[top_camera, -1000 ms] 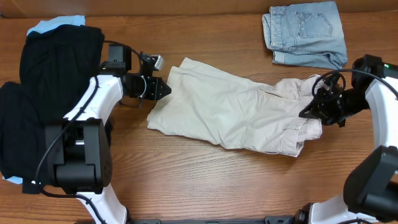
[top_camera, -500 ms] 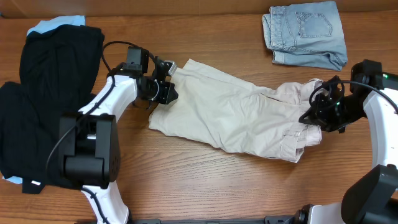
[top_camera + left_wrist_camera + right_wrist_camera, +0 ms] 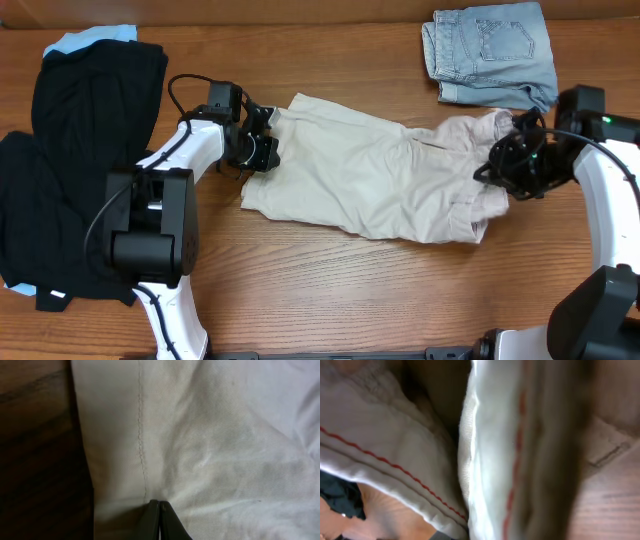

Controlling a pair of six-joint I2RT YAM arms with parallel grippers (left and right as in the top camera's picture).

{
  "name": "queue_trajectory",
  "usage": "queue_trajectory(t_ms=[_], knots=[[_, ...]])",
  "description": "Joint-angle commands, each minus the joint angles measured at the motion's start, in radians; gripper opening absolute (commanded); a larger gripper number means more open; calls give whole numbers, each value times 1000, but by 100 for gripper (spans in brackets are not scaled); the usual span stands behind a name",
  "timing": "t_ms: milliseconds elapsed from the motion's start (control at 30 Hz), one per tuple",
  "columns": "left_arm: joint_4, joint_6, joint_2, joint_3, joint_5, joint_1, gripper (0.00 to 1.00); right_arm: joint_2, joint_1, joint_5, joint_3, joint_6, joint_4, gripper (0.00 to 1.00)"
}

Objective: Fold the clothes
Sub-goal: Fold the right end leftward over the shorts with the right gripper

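I should next swing my right gripper across the shorts, over the cloth near that edge (image 3: 306,152), and release the waistband end, as my left gripper pins their opposite edge.
The pale beige shorts (image 3: 370,180) lie spread across the middle of the wooden table. My left gripper (image 3: 270,145) is shut at the shorts' left edge; in the left wrist view the closed fingertips (image 3: 159,510) press down on the cloth (image 3: 210,435) beside a seam. My right gripper (image 3: 497,168) holds the waistband end at the right, lifted and bunched. The right wrist view shows waistband cloth with red stitching (image 3: 490,460) filling the frame, the fingers hidden behind it.
Folded light-blue denim shorts (image 3: 492,52) lie at the back right. Black garments (image 3: 70,150) are piled at the left over something light blue (image 3: 90,38). Bare wood runs along the front edge.
The right gripper has pulled the waistband end up and back, toward the denim. The left gripper has moved onto the shorts' left edge and presses down on it with shut fingers.
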Motion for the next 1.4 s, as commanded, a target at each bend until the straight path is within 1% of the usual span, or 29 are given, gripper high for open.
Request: queue_trajectory(t_ms=[0, 233, 367, 500, 600, 733, 900, 933, 967, 1067, 1200, 1267, 1367], knots=[[4, -28, 69, -2, -48, -10, 4, -34, 88, 29, 9, 199, 74, 4], [-16, -27, 69, -2, -49, -12, 4, -34, 346, 138, 18, 510, 354, 4], [-23, -27, 69, -2, -49, -14, 4, -30, 492, 207, 18, 632, 509, 4], [-21, -27, 69, -2, -49, -15, 4, -3, 597, 264, 18, 695, 617, 4], [-22, -27, 69, -2, -49, -15, 4, 48, 651, 269, 18, 723, 690, 4], [-31, -27, 69, -2, -49, -15, 4, 127, 703, 259, 18, 755, 769, 4], [-52, -28, 68, 2, -72, -12, 6, 166, 753, 262, 18, 761, 824, 4], [-82, -28, 67, 14, -93, -9, 11, 167, 759, 268, 18, 761, 826, 4], [-122, -28, 67, 32, -110, -5, 12, 168, 763, 271, 18, 761, 826, 4], [-286, -27, 67, 128, -161, 14, 12, 168, 765, 271, 18, 761, 826, 4], [-521, -27, 67, 314, -225, 37, 8, 168, 765, 269, 18, 761, 827, 4], [-625, -29, 67, 419, -248, 48, 8, 168, 769, 266, 18, 761, 826, 4], [-725, -55, 67, 546, -277, 55, 11, 168, 785, 267, 18, 760, 826, 4]])
